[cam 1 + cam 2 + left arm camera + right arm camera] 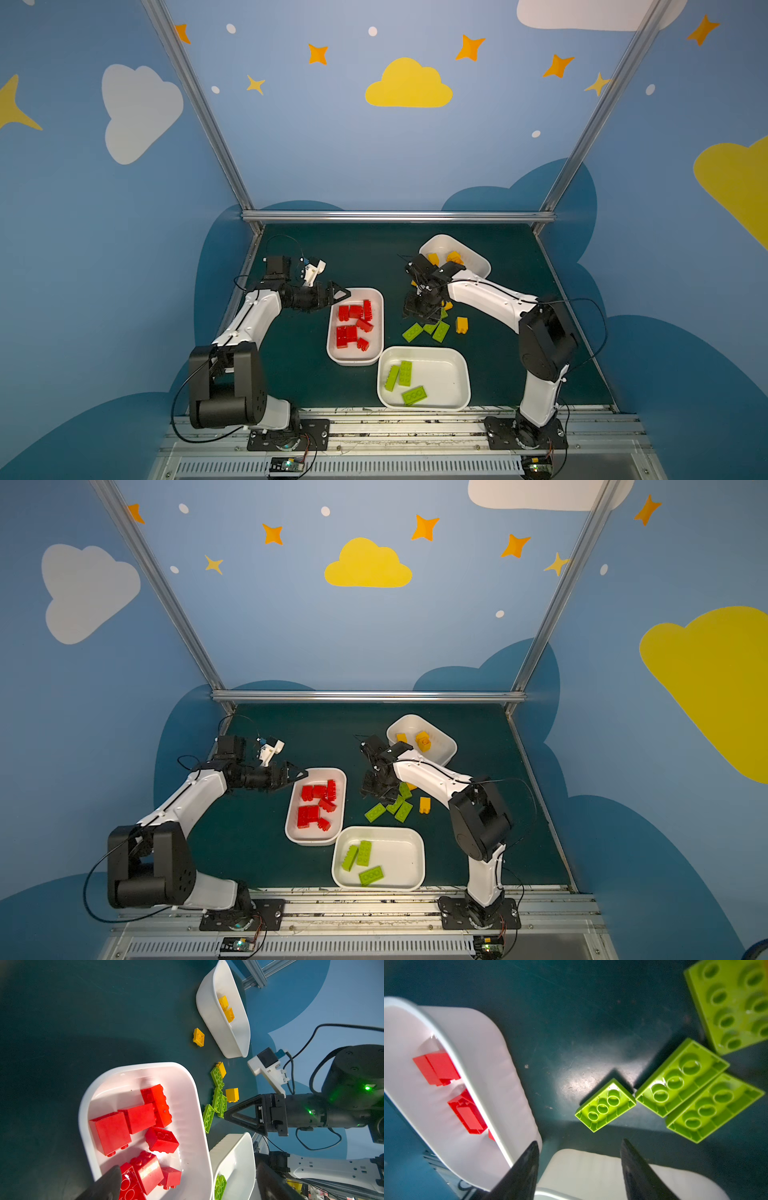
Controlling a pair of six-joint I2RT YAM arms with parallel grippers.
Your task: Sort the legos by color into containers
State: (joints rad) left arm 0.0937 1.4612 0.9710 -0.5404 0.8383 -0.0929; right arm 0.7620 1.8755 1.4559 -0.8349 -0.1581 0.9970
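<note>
My right gripper will next move down and back and turn to straddle the lime brick nearest the middle container, because that brick is below it, toward the base.
Several red legos (pixel 353 322) lie in the middle container (pixel 332 353). My left gripper (pixel 340 294) hangs open and empty over that tub's far left corner, its fingers (pixel 108 1184) wide apart above the red bricks (pixel 112 1132). The near container (pixel 461 374) holds three lime legos (pixel 405 374). The far container (pixel 478 266) holds yellow ones (pixel 455 257). Several lime bricks (pixel 605 1105) lie loose on the mat, most upside down, beside a yellow brick (pixel 461 325). My right gripper (pixel 580 1142) hovers open and empty just beside them.
Another loose yellow brick (pixel 198 1037) lies on the green mat near the far tub, and one (pixel 221 1069) leans on the lime pile. A metal rail (pixel 395 216) bounds the back of the mat. The arm bases (pixel 286 436) stand along the front edge.
</note>
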